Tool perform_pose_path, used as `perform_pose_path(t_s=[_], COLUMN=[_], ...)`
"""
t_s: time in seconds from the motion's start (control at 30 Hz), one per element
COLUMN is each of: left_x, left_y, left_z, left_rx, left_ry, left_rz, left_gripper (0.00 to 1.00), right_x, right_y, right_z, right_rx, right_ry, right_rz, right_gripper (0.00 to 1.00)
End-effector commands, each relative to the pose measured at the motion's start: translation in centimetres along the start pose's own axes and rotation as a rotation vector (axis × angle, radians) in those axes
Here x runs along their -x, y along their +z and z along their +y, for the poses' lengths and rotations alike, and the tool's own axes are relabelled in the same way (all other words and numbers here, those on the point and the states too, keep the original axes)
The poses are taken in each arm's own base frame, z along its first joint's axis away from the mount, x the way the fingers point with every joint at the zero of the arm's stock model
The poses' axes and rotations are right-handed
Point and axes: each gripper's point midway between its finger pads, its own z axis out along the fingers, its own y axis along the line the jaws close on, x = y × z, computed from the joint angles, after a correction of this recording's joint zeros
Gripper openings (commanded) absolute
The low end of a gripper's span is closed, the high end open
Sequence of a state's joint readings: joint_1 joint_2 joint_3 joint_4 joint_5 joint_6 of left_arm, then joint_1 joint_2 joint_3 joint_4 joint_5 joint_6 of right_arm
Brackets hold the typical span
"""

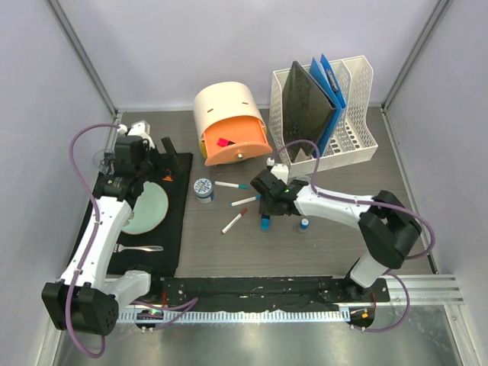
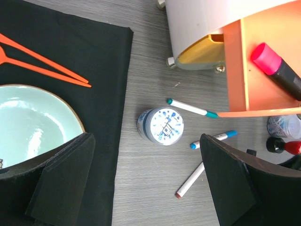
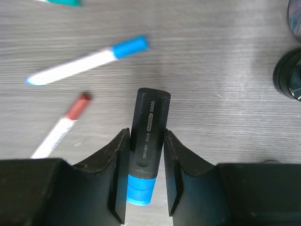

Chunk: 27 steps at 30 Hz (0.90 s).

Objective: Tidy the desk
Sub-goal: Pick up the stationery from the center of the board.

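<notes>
I will next lift the black highlighter up with my right gripper, move it outward over the orange drawer [image 1: 238, 136] and release it. That drawer holds a pink highlighter and is outward of my right gripper.
The desk [image 1: 320, 255] is a dark wood-grain top. My right gripper [image 1: 267, 209] is near its middle, shut on a black highlighter with a blue cap [image 3: 149, 123]. The jaws of the right gripper [image 3: 146, 133] press both sides of its barrel, cap end toward the wrist. Whether the highlighter touches the desk I cannot tell. Three white pens lie just left of it: teal-capped [image 1: 231, 185], blue-capped [image 1: 245, 200], red-capped [image 1: 232, 222]. My left gripper [image 1: 163, 165] hangs open over the mat's edge and holds nothing; between its fingers the left gripper [image 2: 146, 153] shows a blue-patterned tin on the desk.
A blue-patterned round tin [image 1: 203, 187] stands beside the black mat [image 1: 164, 244], which bears a pale green plate [image 1: 145, 207], a fork [image 1: 137, 248] and orange utensils [image 2: 42, 63]. An orange drawer box [image 1: 229, 122] holds a pink highlighter [image 2: 277, 70]. A white file rack [image 1: 358, 114] stands back right. A small blue-capped bottle [image 1: 304, 224] stands nearby.
</notes>
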<state>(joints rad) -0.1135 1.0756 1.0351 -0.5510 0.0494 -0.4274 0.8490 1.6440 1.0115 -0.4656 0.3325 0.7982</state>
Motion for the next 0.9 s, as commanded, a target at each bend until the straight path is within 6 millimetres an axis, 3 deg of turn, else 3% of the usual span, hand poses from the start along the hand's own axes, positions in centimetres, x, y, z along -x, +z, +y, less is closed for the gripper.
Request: perform_pose_path(t_s=[0.0, 0.13, 0.37, 0.4, 0.6, 0.67, 0.7, 0.77, 0.8, 0.87], left_x=[1.4, 1.9, 2.0, 2.0, 1.9, 1.8, 1.9, 1.8, 1.8, 1.8], left_y=[-0.6, -1.0, -0.9, -1.0, -0.7, -0.6, -0.5, -0.6, -0.6, -0.6], left_z=[-1.6, -1.8, -1.7, -1.7, -1.7, -1.8, -1.8, -1.8, -1.9, -1.8], left_rx=[-0.086, -0.093, -0.088, -0.086, -0.086, -0.091, -0.090, -0.092, -0.094, -0.093], left_ry=[0.031, 0.031, 0.034, 0.036, 0.030, 0.025, 0.025, 0.027, 0.026, 0.026], left_rz=[-0.047, -0.060, -0.061, -0.061, -0.056, -0.051, -0.053, -0.050, -0.051, -0.052], left_gripper=[1.00, 1.00, 1.00, 1.00, 1.00, 1.00, 1.00, 1.00, 1.00, 1.00], right_x=[3.2, 4.5, 8.0, 9.2, 14.1, 15.4, 17.0, 18.4, 20.1, 21.7], right_y=[-3.3, -5.0, -10.2, -11.8, -17.1, -17.1, -18.6, -18.5, -19.9, -19.4], right_z=[2.7, 3.3, 3.6, 3.6, 4.6, 4.7, 5.6, 6.5, 7.2, 7.8], right_rx=[0.148, 0.190, 0.278, 0.298, 0.345, 0.303, 0.330, 0.320, 0.346, 0.330], right_ry=[0.010, 0.019, -0.086, -0.083, -0.054, -0.011, 0.022, 0.051, 0.092, 0.129], right_rz=[-0.100, -0.135, -0.274, -0.318, -0.466, -0.482, -0.515, -0.530, -0.561, -0.577], right_gripper=[0.01, 0.01, 0.01, 0.01, 0.01, 0.01, 0.01, 0.01, 0.01, 0.01])
